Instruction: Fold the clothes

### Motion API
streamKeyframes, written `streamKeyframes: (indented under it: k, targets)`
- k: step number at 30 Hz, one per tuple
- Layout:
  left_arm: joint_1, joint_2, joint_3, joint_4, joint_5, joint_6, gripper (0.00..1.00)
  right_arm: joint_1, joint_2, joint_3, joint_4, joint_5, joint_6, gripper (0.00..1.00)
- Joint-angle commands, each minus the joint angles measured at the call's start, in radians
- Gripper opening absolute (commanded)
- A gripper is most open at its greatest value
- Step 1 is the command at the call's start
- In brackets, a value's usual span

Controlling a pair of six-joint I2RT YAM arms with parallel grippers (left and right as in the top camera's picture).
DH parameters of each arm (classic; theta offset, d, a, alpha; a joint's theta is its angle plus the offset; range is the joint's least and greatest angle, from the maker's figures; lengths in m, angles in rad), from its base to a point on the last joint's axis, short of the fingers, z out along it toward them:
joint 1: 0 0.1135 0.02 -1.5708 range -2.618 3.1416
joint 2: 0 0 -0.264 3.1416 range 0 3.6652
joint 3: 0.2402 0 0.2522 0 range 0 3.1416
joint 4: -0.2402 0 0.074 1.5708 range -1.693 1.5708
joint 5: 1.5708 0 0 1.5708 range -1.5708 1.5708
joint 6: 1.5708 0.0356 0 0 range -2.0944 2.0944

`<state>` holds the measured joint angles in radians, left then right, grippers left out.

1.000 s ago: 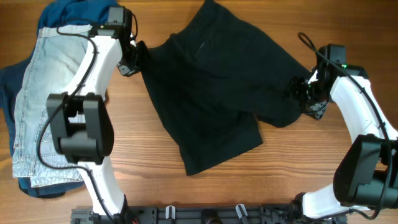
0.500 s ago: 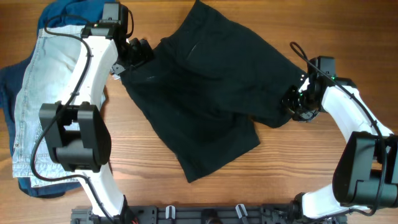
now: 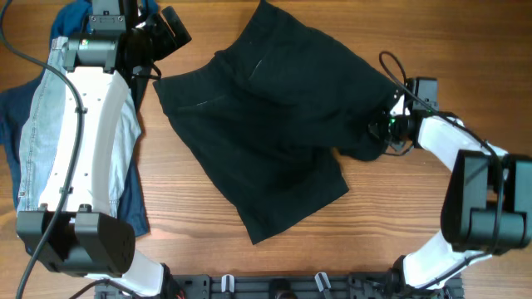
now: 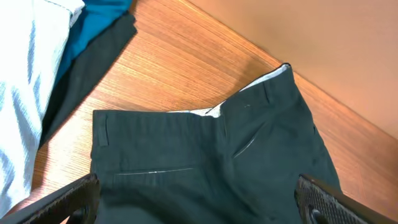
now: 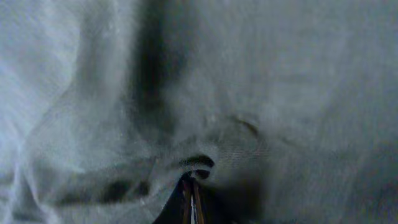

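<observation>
The right gripper draws the bunched edge outward and to its right in the overhead view next and releases it, since bare wood lies that way.
The black shorts (image 3: 274, 124) lie spread and rumpled on the middle of the wooden table, waistband toward the upper left. My left gripper (image 3: 172, 29) hangs open above the table's far left, clear of the waistband corner. In the left wrist view its two fingertips (image 4: 68, 200) stand wide apart over the shorts (image 4: 211, 155), and the left gripper (image 4: 199, 205) holds nothing. My right gripper (image 3: 378, 131) is shut on the shorts' right edge. The right wrist view is filled with bunched fabric (image 5: 249, 93), pinched by the right gripper (image 5: 191, 200).
Light-blue denim shorts (image 3: 37, 141) lie at the table's left edge, partly under my left arm, on top of a dark blue garment (image 3: 75, 21). Both also show in the left wrist view: denim shorts (image 4: 25, 93), blue garment (image 4: 102, 15). Bare wood (image 3: 399, 224) shows at front right.
My left gripper let go of the shorts' waistband corner, opened wide and rose back toward the far left. My right gripper moved left and closed on the shorts' right edge.
</observation>
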<state>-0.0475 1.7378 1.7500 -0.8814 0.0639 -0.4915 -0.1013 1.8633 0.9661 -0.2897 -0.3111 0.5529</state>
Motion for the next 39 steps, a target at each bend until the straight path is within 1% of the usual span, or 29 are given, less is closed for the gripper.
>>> streamKeyframes:
  k: [1, 3, 5, 6, 9, 11, 16, 17, 18, 19, 20, 21, 22, 23, 24, 25, 27, 29, 30, 32, 34, 36, 38, 39]
  targets:
    - [0.005, -0.008, 0.011, 0.003, -0.013, 0.017, 1.0, -0.048, 0.171, -0.03, 0.057, 0.087, 0.031, 0.04]
    - [0.005, -0.008, 0.011, 0.004, -0.013, 0.017, 1.0, -0.087, 0.201, -0.014, 0.136, 0.101, 0.03, 0.04]
    - [0.005, -0.004, 0.011, 0.004, -0.013, 0.016, 1.0, -0.119, 0.213, 0.006, 0.264, 0.113, 0.029, 0.05]
    - [0.005, 0.0, 0.011, 0.005, -0.013, 0.016, 1.0, -0.124, 0.213, 0.024, 0.332, 0.121, 0.025, 0.05]
    - [0.004, 0.019, 0.011, 0.011, -0.013, 0.016, 1.0, -0.12, 0.216, 0.07, 0.451, 0.135, 0.023, 0.05]
    - [0.004, 0.033, 0.01, 0.011, -0.013, 0.016, 1.0, -0.12, 0.23, 0.123, 0.513, 0.185, 0.026, 0.05]
    - [-0.027, 0.085, 0.01, 0.011, -0.013, 0.016, 1.0, -0.125, 0.327, 0.328, 0.507, 0.248, -0.004, 0.09]
    - [-0.034, 0.094, 0.01, 0.011, -0.013, 0.016, 1.0, -0.129, 0.335, 0.362, 0.489, 0.245, -0.003, 0.09]
    - [-0.036, 0.102, 0.01, 0.011, -0.013, 0.017, 1.0, -0.135, 0.336, 0.402, 0.451, 0.225, -0.005, 0.12]
    - [-0.036, 0.105, 0.01, 0.011, -0.013, 0.032, 1.0, -0.143, 0.328, 0.444, 0.389, 0.179, -0.015, 0.18]
    - [-0.035, 0.105, 0.01, 0.016, -0.014, 0.076, 1.0, -0.148, 0.311, 0.489, 0.296, 0.136, -0.03, 0.53]
    - [-0.034, 0.105, 0.01, 0.019, -0.015, 0.096, 1.0, -0.152, 0.279, 0.556, 0.141, 0.09, -0.065, 0.94]
    - [-0.033, 0.105, 0.01, 0.019, -0.029, 0.096, 1.0, -0.153, 0.237, 0.613, -0.016, 0.064, -0.084, 1.0]
    - [-0.033, 0.105, 0.01, 0.018, -0.042, 0.097, 1.0, -0.153, 0.199, 0.652, -0.145, 0.035, -0.092, 1.0]
    - [-0.033, 0.105, 0.01, 0.02, -0.052, 0.102, 1.0, -0.151, 0.15, 0.679, -0.29, -0.047, -0.159, 1.0]
    - [-0.033, 0.105, 0.01, 0.024, -0.051, 0.117, 1.0, -0.149, 0.103, 0.681, -0.439, -0.089, -0.195, 1.0]
    - [-0.033, 0.105, 0.01, 0.025, -0.057, 0.151, 1.0, -0.143, 0.063, 0.679, -0.725, -0.101, -0.259, 1.0]
    - [-0.027, 0.105, 0.01, 0.026, -0.061, 0.175, 1.0, -0.123, 0.061, 0.635, -0.881, -0.145, -0.317, 0.99]
    - [-0.021, 0.105, 0.01, 0.029, -0.062, 0.174, 1.0, -0.101, 0.061, 0.57, -0.894, -0.138, -0.316, 0.97]
    - [-0.013, 0.105, 0.01, 0.029, -0.062, 0.174, 1.0, -0.073, 0.061, 0.421, -0.832, -0.135, -0.279, 0.92]
    - [-0.012, 0.105, 0.01, 0.029, -0.062, 0.174, 1.0, -0.07, 0.061, 0.295, -0.721, -0.134, -0.235, 0.81]
    - [-0.012, 0.105, 0.01, 0.029, -0.062, 0.174, 1.0, -0.07, 0.061, 0.227, -0.653, -0.132, -0.208, 0.74]
    - [-0.012, 0.105, 0.01, 0.029, -0.062, 0.174, 1.0, -0.07, 0.061, 0.188, -0.616, -0.13, -0.201, 0.7]
    - [-0.012, 0.105, 0.01, 0.029, -0.062, 0.174, 1.0, -0.07, 0.061, 0.184, -0.612, -0.123, -0.202, 0.62]
